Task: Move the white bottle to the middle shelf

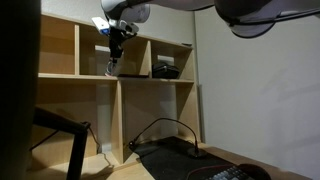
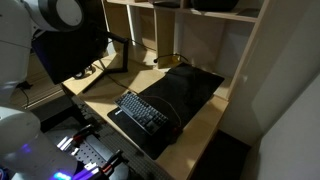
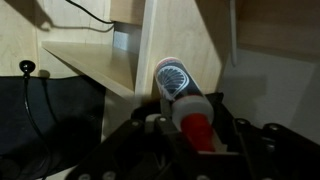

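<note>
I will move my gripper away from my base and down first, to get the white bottle (image 1: pixel 112 68) deeper over the middle shelf (image 1: pixel 70 75).
In the wrist view my gripper (image 3: pixel 190 135) is shut on the white bottle (image 3: pixel 177 84), gripping it at its red cap, with its base pointing away from me. The base is close to an upright divider (image 3: pixel 170 40), just above the edge of the middle shelf (image 3: pixel 88 64). In an exterior view my gripper (image 1: pixel 116 52) hangs inside a cubby with the bottle (image 1: pixel 112 68) right over the middle shelf (image 1: pixel 70 75). Whether the bottle touches the board I cannot tell.
A black object (image 1: pixel 166 70) sits on the middle shelf in the neighbouring cubby. Upright dividers flank my gripper. Below, a desk holds a black mat (image 2: pixel 185 88), a keyboard (image 2: pixel 143 110) and a looping cable (image 1: pixel 160 126). A black stand (image 1: pixel 60 130) is beside the shelving.
</note>
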Motion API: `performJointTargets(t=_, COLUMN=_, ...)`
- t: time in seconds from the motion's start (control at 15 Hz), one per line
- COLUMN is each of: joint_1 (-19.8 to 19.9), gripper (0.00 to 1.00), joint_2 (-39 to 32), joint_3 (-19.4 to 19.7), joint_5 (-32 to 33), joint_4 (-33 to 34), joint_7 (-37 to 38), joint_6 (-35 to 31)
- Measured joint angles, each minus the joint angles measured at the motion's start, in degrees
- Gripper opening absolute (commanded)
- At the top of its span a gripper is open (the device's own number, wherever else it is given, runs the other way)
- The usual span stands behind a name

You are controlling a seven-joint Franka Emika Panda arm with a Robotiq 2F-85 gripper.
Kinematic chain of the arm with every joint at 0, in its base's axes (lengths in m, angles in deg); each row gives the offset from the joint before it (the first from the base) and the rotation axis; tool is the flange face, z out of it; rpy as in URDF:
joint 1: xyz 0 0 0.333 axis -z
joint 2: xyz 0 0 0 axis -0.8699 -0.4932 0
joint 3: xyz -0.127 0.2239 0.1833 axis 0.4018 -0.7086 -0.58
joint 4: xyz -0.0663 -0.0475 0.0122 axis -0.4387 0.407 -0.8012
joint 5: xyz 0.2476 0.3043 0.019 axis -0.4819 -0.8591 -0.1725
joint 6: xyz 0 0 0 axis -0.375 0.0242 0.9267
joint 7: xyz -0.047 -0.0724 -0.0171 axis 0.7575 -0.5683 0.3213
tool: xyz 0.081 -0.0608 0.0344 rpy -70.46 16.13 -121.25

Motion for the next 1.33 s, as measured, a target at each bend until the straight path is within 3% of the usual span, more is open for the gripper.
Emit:
performJointTargets(t=0.07, joint_1=-0.27, gripper=0.45, joint_2=-0.81, joint_3=0.36, joint_5=0.00, joint_4=1.06, joint_7=0.33, joint_6=0.00)
performJointTargets(t=0.13, joint_1=-0.41, gripper=0.20, joint_2=-1.37, joint_3=0.50, joint_5=0.02, joint_4=1.89, joint_7=0.50, joint_6=0.00)
performJointTargets(t=0.6, joint_1=0.06, gripper=0.20, joint_2=-1.77, joint_3=0.61, joint_5=0.00, joint_4=2.13, joint_7=2.32, joint_6=-2.01)
performJointTargets(t=1.13, joint_1=2.64, gripper=0.20, joint_2=-8.75, joint_3=2.51, joint_5=0.14, joint_4=1.32, joint_7=12.29, joint_6=-23.78)
performJointTargets(t=1.33, joint_1=3.03, gripper=0.20, joint_2=-9.87, joint_3=3.27, joint_5=0.14, joint_4=1.18, joint_7=14.58, joint_6=-27.15)
